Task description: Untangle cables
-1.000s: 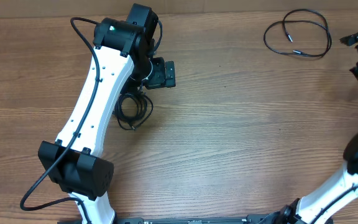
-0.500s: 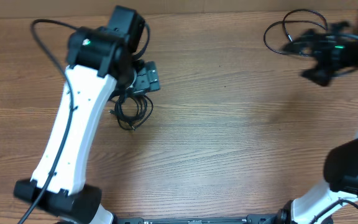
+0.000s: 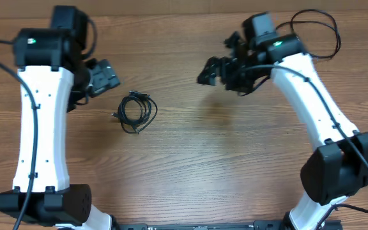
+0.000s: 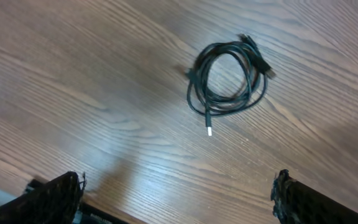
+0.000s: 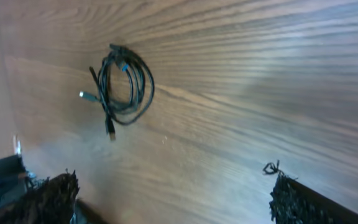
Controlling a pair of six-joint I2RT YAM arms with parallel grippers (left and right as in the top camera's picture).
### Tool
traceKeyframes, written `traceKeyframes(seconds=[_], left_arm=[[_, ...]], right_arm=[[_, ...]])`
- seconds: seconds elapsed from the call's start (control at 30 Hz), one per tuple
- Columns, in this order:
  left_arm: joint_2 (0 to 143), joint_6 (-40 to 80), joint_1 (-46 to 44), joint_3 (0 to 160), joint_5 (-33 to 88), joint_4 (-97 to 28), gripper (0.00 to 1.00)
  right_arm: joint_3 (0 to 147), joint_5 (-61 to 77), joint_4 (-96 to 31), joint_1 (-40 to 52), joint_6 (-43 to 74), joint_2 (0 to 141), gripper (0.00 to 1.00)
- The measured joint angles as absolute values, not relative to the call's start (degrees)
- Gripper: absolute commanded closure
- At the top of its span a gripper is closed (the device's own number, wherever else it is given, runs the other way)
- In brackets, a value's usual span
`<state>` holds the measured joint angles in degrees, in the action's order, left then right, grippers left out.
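Observation:
My left gripper will move down and to the right in the overhead view, onto the strands of the coiled bundle (image 3: 145, 115) (image 4: 234, 104), because the cables are wound in loops.
A small coiled bundle of thin black cables (image 3: 136, 114) lies on the wooden table, left of centre. It also shows in the left wrist view (image 4: 196, 84) and the right wrist view (image 5: 122, 59), with metal-tipped plug ends sticking out. A second cable lies in a loose loop (image 3: 335, 32) at the far right, partly hidden behind the right arm. My left gripper (image 3: 102, 75) hovers open up and left of the bundle, empty (image 4: 179, 202). My right gripper (image 3: 217, 64) hangs open to the bundle's right, empty (image 5: 176, 202).
The white left arm (image 3: 40, 128) runs down the table's left side. The white right arm (image 3: 312, 89) crosses from the lower right toward the middle. The table's far edge (image 3: 171, 14) lies close behind both grippers.
The left arm swung left, off the coiled bundle, which now lies uncovered. The right arm swept in from the far right edge, past the loose loop, toward the table's middle.

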<state>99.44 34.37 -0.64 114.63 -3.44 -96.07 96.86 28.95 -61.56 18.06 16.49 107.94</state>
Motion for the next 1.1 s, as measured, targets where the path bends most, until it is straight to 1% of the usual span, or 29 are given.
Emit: traceKeyframes(seconds=[0.17, 0.37, 0.6, 0.77, 0.87, 0.97, 1.03, 1.1], left_arm=[[99.4, 32.2, -0.6, 109.0, 0.6, -92.7, 0.02], [99.5, 31.0, -4.6, 99.0, 3.6, -84.9, 0.15], [99.7, 32.2, -7.7, 87.5, 5.2, -73.6, 0.16], [99.7, 33.6, -7.7, 80.2, 5.9, -62.2, 0.2], [99.7, 34.2, -7.8, 76.5, 6.7, -56.4, 0.2], [99.7, 34.4, -7.8, 74.6, 6.9, -53.1, 0.22], [99.7, 34.5, -7.9, 74.0, 6.8, -51.9, 0.27], [99.7, 34.7, -7.9, 73.3, 6.6, -50.7, 0.28]], right_arm=[[91.8, 28.0, -56.2, 20.9, 20.2, 107.9, 0.0], [90.3, 27.6, -54.9, 21.8, 21.7, 107.9, 0.0], [90.3, 26.6, -56.4, 21.8, 22.3, 107.9, 0.0], [90.3, 25.7, -56.6, 21.8, 22.4, 107.9, 0.0], [90.3, 25.1, -56.4, 21.8, 22.4, 107.9, 0.0], [90.3, 24.9, -56.2, 21.8, 22.5, 107.9, 0.0], [90.3, 24.8, -56.1, 21.8, 22.4, 107.9, 0.0], [90.3, 24.6, -56.1, 21.8, 22.4, 107.9, 0.0]])
